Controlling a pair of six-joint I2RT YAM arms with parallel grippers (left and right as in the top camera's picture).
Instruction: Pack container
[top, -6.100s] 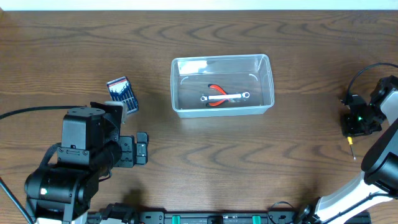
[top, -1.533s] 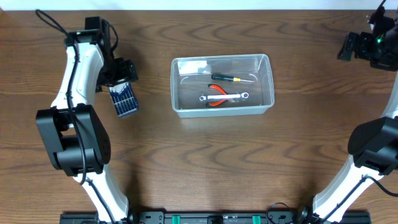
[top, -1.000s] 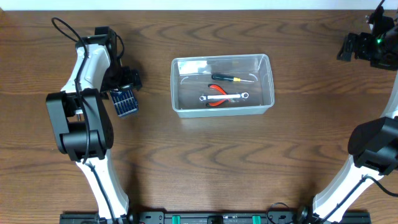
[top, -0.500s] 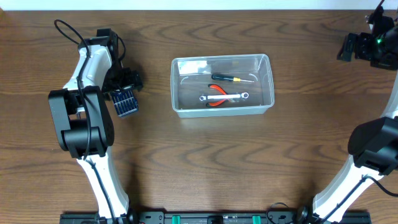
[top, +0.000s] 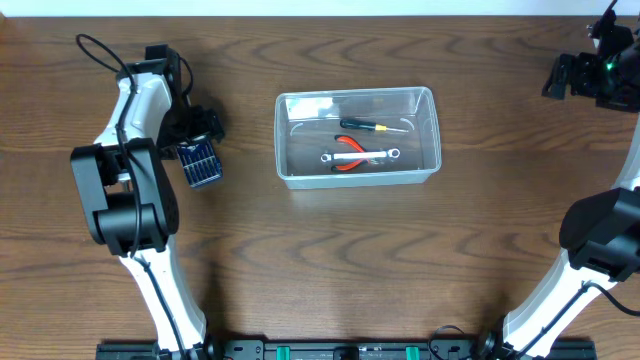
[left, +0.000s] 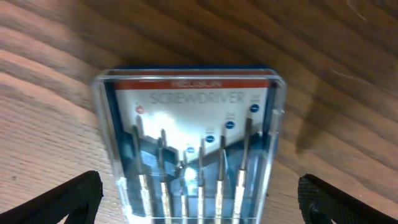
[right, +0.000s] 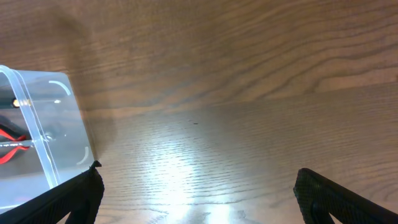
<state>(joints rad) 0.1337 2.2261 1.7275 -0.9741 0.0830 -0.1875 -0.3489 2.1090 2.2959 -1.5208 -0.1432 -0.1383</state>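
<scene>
My left gripper moves straight down next and closes its spread fingers across the blue screwdriver-set case, since the case lies flat on the tabletop beneath it.
The container (top: 283, 140) is a clear bin at mid-table. In it lie a small screwdriver (top: 372, 126), red-handled pliers (top: 349, 163) and a wrench (top: 362, 156). A small blue screwdriver-set case (top: 199, 165) lies flat on the table to its left. My left gripper (top: 203, 128) hangs open over the case's far end. In the left wrist view the case (left: 193, 137) sits between the wide-spread fingertips (left: 74, 199) without touching them. My right gripper (top: 560, 75) is open and empty at the far right. Its wrist view catches the container's corner (right: 43, 130).
Bare wood table (right: 236, 93) lies under the right gripper (right: 196, 196). The left arm's cable loops near the table's back left edge (top: 95, 45).
The screwdriver now lies in the container. The left arm swung down to the blue case, settled over its far end and shifted slightly left. The right arm has stayed still for the last second.
</scene>
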